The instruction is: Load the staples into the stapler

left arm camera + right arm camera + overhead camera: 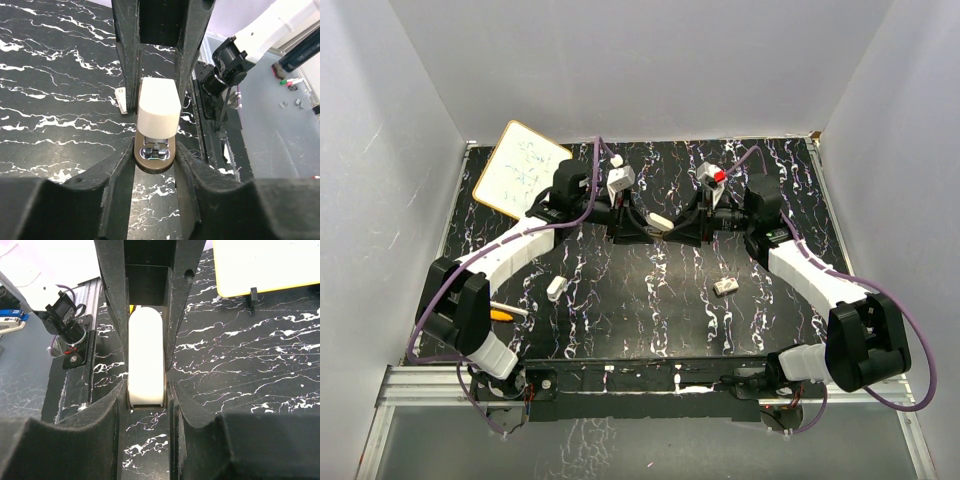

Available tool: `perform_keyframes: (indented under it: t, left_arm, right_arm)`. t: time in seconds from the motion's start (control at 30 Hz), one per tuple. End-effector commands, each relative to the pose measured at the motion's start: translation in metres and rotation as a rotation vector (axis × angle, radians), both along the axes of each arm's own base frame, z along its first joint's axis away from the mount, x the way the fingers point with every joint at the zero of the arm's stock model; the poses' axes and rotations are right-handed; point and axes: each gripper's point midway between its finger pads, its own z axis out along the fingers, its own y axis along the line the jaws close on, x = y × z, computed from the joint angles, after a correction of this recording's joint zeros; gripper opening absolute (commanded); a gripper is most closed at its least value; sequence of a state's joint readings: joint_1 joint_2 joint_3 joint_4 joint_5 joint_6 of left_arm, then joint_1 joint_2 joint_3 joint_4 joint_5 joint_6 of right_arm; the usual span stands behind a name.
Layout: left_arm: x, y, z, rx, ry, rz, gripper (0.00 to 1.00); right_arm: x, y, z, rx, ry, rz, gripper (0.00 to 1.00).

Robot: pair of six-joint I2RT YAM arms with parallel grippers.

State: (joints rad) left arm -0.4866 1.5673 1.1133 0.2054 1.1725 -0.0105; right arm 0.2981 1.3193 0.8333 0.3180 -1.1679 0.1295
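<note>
The bare middle of the black marbled table is below my left gripper, so it should next lower the stapler's brown base onto it and release the stapler's front end.
The stapler (660,219), cream top over a brown base, is held above the table's middle between both grippers. My left gripper (638,228) is shut on its brown front end (154,159). The cream top (158,106) stands raised a little over the metal anvil. My right gripper (681,228) is shut on the other end of the cream body (146,360). A small whitish-grey staple box (725,286) lies on the table right of centre, away from both grippers. A second small white piece (556,287) lies left of centre. No loose staple strips show.
A yellow-edged whiteboard (520,165) lies at the back left; it also shows in the right wrist view (270,265). A white pen (506,313) and a separate orange object lie by the left arm's base. Grey walls close in the black marbled table (650,320) on three sides.
</note>
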Motion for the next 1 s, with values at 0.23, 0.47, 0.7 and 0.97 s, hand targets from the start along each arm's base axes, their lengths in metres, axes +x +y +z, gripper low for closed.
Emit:
perform_keyframes:
  t: [0.23,0.47,0.7,0.97]
  left_arm:
    - [-0.007,0.002,0.014,-0.024,-0.106,-0.042,0.00]
    - [0.001,0.008,-0.013,0.118,-0.172,0.011,0.00]
    - [0.001,0.005,-0.024,0.181,-0.212,0.009,0.00]
    - [0.003,0.001,-0.032,0.224,-0.226,0.019,0.00]
  right_arm:
    - [0.006,-0.004,-0.010,-0.027,-0.120,-0.023,0.36]
    - [0.021,-0.001,-0.001,-0.119,-0.206,-0.038,0.84]
    - [0.021,0.015,0.000,-0.164,-0.234,-0.022,0.83]
    - [0.019,0.034,-0.002,-0.176,-0.237,0.008,0.71]
